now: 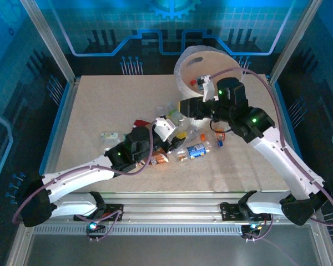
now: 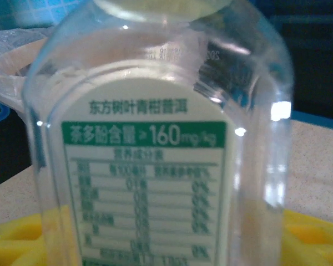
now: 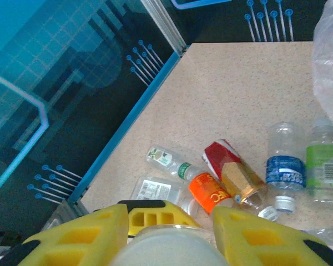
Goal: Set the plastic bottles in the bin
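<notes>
My right gripper carries the bottle outward over the white bin's rim next, then lowers it inside.
A clear plastic bottle (image 2: 155, 138) with a green-and-white label stands upright close in front of the left wrist camera, between the yellow fingers (image 2: 14, 244) of my left gripper (image 2: 164, 244). Whether those fingers press on it is unclear. My right gripper (image 3: 169, 221) is shut on the same bottle (image 3: 166, 249), whose pale round end sits between its pads. Seen from above, both grippers meet mid-table, left (image 1: 169, 128) and right (image 1: 184, 107), with the bottle (image 1: 175, 115) between them. The white bin (image 1: 197, 58) stands behind them at the back, with a bottle (image 1: 198, 82) inside.
Loose bottles lie on the table below the grippers: an orange-labelled one (image 3: 211, 191), a red-and-gold one (image 3: 233, 169), a blue-labelled one (image 3: 286, 169), a green-labelled one (image 3: 324, 172) and two clear ones (image 3: 166, 158). A small bottle (image 1: 109, 136) lies apart at the left. A blue rail (image 3: 127, 127) edges the table.
</notes>
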You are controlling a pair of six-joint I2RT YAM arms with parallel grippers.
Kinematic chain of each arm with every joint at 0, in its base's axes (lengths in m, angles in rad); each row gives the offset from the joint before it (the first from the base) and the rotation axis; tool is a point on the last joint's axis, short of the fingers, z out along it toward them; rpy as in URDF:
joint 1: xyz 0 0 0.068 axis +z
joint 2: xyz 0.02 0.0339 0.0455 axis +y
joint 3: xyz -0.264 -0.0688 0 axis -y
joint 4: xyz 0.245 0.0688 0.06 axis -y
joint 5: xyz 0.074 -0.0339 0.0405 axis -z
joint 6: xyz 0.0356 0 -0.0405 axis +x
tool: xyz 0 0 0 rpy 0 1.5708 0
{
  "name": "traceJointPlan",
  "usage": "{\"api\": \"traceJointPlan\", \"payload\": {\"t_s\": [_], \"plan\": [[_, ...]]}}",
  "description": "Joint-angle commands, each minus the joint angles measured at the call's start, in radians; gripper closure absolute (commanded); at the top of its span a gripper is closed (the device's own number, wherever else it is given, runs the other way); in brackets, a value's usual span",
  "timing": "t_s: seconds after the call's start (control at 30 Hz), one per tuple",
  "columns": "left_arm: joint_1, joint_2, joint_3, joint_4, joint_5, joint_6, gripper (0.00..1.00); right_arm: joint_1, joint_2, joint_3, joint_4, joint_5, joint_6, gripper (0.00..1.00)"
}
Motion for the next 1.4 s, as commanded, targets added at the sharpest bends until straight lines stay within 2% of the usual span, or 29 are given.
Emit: {"api": "traceJointPlan", "payload": {"t_s": [0.0,0.27,0.53,0.73,0.83,0.93,1.2,1.37], "plan": [[0.009,-0.007,0.052,0.041,-0.031,-0.060,0.01,-0.014,0.023,0.092,-0.042,0.037,-0.050,0.80],[0.012,-0.114,-0.006,0.027,-0.082,-0.116,0.01,-0.065,0.162,0.430,-0.159,0.145,-0.199,0.83],[0.029,-0.206,-0.075,-0.008,-0.302,-0.220,0.01,-0.111,0.411,0.782,-0.223,0.426,-0.312,0.84],[0.045,-0.251,-0.084,-0.081,-0.381,-0.262,0.01,-0.160,0.622,1.038,-0.322,0.518,-0.344,0.84],[0.057,-0.272,-0.086,-0.121,-0.441,-0.295,0.01,-0.187,0.698,1.103,-0.392,0.510,-0.317,0.84],[0.078,-0.289,-0.091,-0.163,-0.480,-0.352,0.01,-0.220,0.726,1.078,-0.428,0.445,-0.269,0.84],[0.135,-0.318,-0.103,-0.245,-0.476,-0.465,0.01,-0.321,0.764,0.965,-0.438,0.164,-0.167,0.83],[0.150,-0.320,-0.109,-0.262,-0.464,-0.488,0.01,-0.330,0.798,0.933,-0.424,0.105,-0.175,0.81]]}}
